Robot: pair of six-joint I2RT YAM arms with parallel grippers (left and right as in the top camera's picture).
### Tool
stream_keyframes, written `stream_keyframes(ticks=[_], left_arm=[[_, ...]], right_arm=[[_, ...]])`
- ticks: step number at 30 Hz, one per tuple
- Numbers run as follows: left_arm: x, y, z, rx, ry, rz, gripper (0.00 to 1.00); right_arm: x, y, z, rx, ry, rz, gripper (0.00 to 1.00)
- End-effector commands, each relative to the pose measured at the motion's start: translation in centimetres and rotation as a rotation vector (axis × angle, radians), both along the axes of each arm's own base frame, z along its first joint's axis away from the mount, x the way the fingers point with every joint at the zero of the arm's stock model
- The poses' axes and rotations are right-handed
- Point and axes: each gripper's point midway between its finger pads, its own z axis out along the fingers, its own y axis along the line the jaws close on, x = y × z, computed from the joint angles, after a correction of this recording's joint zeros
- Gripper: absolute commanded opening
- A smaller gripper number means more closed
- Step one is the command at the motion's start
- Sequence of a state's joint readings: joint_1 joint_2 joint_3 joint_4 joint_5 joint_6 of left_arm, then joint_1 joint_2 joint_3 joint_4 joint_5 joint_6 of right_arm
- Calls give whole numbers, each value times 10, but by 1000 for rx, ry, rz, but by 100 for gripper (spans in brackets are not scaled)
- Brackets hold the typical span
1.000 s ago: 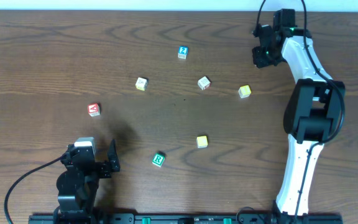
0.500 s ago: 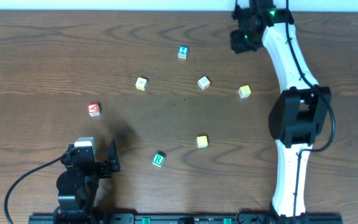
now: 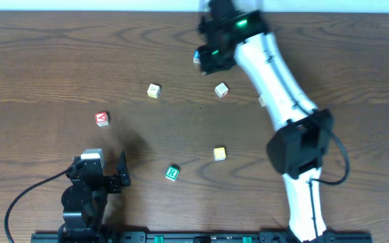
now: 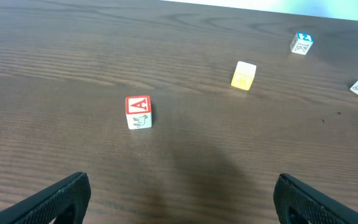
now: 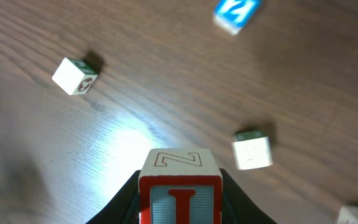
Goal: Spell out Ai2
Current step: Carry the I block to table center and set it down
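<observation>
Next, my right gripper turns and moves down toward the bare tabletop [image 3: 204, 111] beside the white cube to let go of the I cube, as that spot is below the gripper.
My right gripper [image 3: 210, 59] is shut on the I cube [image 5: 180, 190], a white cube with a red "I" on one face and a "Z" on top, held above the table at the far middle. The blue-and-white 2 cube [image 3: 196, 57] lies just left of it, half hidden by it in the overhead view. It also shows in the right wrist view [image 5: 235, 12] and in the left wrist view [image 4: 301, 43]. The A cube [image 3: 101, 119] lies at the left, and shows in the left wrist view [image 4: 138, 112]. My left gripper [image 3: 120, 172] is open and empty at the near left.
A pale cube [image 3: 154, 90] and a white cube [image 3: 221, 90] lie mid-table. A yellow cube [image 3: 219, 154] and the green R cube [image 3: 172, 173] lie nearer the front. The right arm [image 3: 275, 81] crosses the right half of the table.
My right arm has swung left along the far edge with the I cube in its jaws, from the far right corner to beside the 2 cube. The left arm and the cubes have not moved.
</observation>
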State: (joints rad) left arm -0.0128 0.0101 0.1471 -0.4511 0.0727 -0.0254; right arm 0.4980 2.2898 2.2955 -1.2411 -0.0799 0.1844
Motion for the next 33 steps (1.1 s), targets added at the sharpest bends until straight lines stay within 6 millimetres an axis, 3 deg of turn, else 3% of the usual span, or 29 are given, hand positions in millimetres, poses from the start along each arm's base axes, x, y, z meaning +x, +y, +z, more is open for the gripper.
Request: stream_keyframes(ticks=[1,6,8,16,21,28,33], left_arm=[[0,1,-8,2,16,2,95],[0,1,-8,2,16,2,95],[0,1,-8,2,16,2,95],[0,1,-8,2,16,2,96],[0,1,-8,2,16,2,95],[0,1,-8,2,16,2,95],[0,1,-8,2,16,2,96]], right_arm=[[-12,15,-8,-160,-81,-163,1],[-28,30,-41,-183,-20,-213,1],[-32,24,-61,-197,25,-239,1],[-33,4,-111,-163,123,-261,1],[-30,-7,-124,-171,125,-272,1],[-46,-22,-148,-219,174,-319,1],[-55,-16,-151,-214,195,-313,2]])
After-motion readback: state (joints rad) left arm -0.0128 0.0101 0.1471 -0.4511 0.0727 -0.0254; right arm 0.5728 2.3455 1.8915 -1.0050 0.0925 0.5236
